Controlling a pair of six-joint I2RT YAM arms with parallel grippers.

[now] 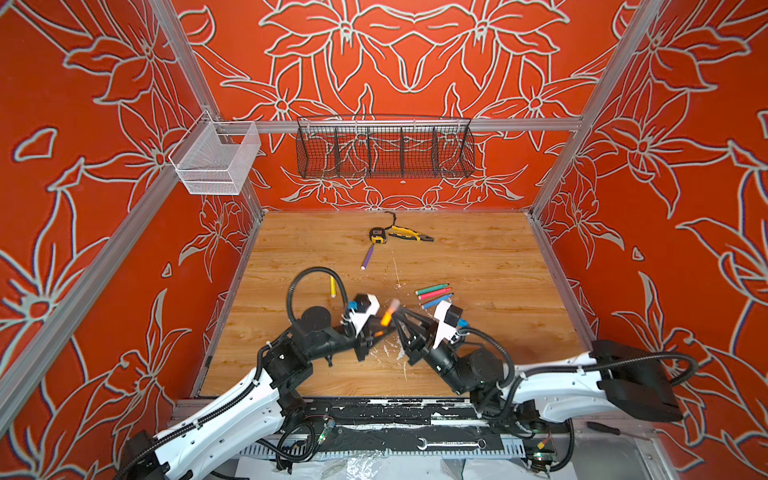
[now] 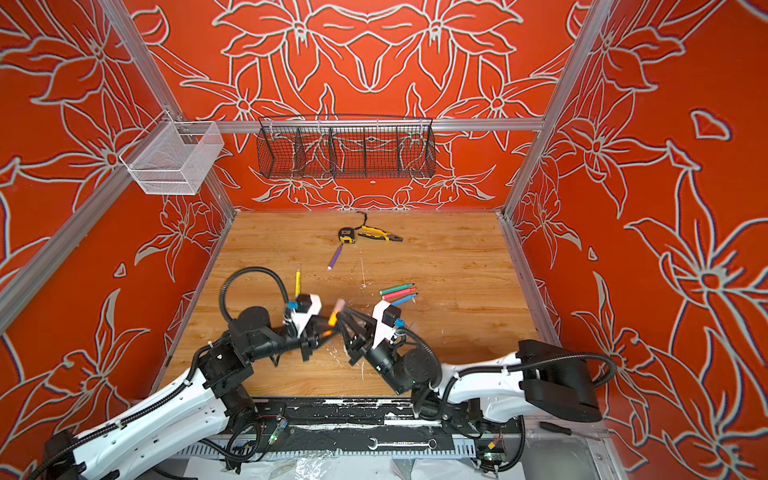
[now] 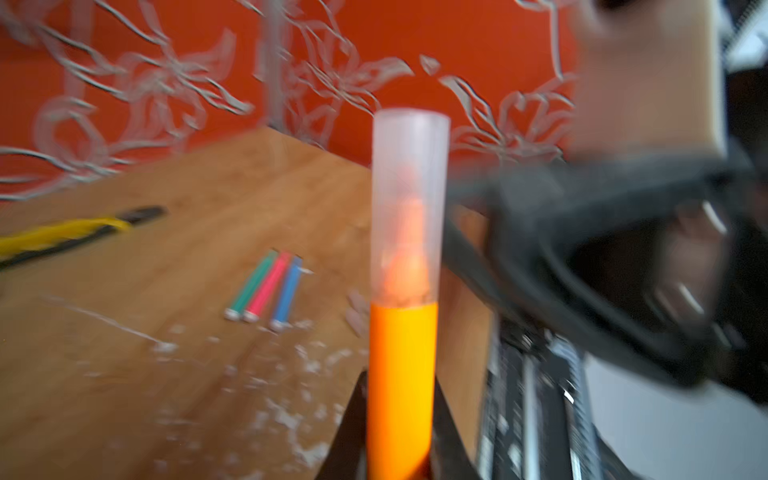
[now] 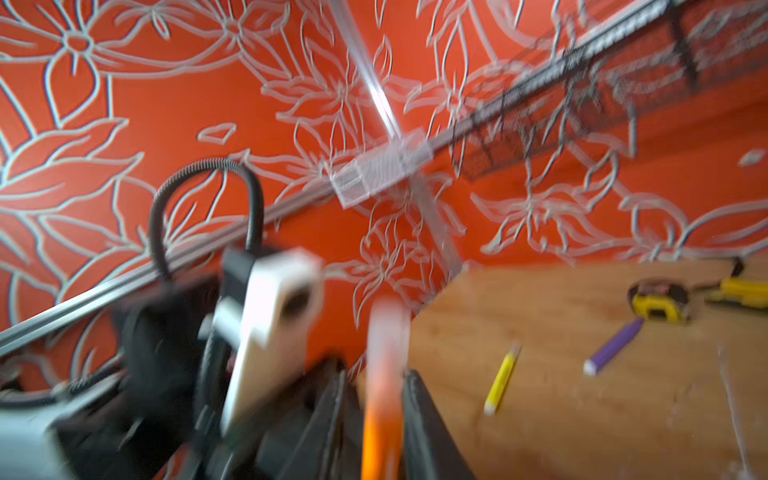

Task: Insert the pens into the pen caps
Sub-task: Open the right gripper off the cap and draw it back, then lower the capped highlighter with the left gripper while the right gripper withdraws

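The free spot on bare wood beside the yellow pen (image 1: 333, 286) is below and outward, so my left gripper should move outward and down next and release the orange pen there.
My left gripper (image 3: 400, 386) is shut on the orange pen (image 3: 401, 374), held up over the table's front middle (image 1: 386, 319). A clear pen cap (image 3: 409, 199) sits over the pen's tip. My right gripper (image 4: 376, 374) straddles the cap (image 4: 388, 332) with its fingers slightly open; a gap shows beside one finger. In both top views the two grippers meet (image 1: 399, 318) (image 2: 343, 318). The green (image 1: 432, 289), pink-red (image 1: 434, 294) and blue (image 1: 436, 301) pens lie side by side to the right. The yellow pen (image 1: 333, 286) and the purple pen (image 1: 368, 257) lie farther back.
A tape measure (image 1: 377, 235) and yellow-and-black pliers (image 1: 411, 233) lie at the back of the table. White flecks (image 1: 390, 349) are scattered under the grippers. A black wire basket (image 1: 384, 151) and a white mesh basket (image 1: 216, 160) hang on the walls.
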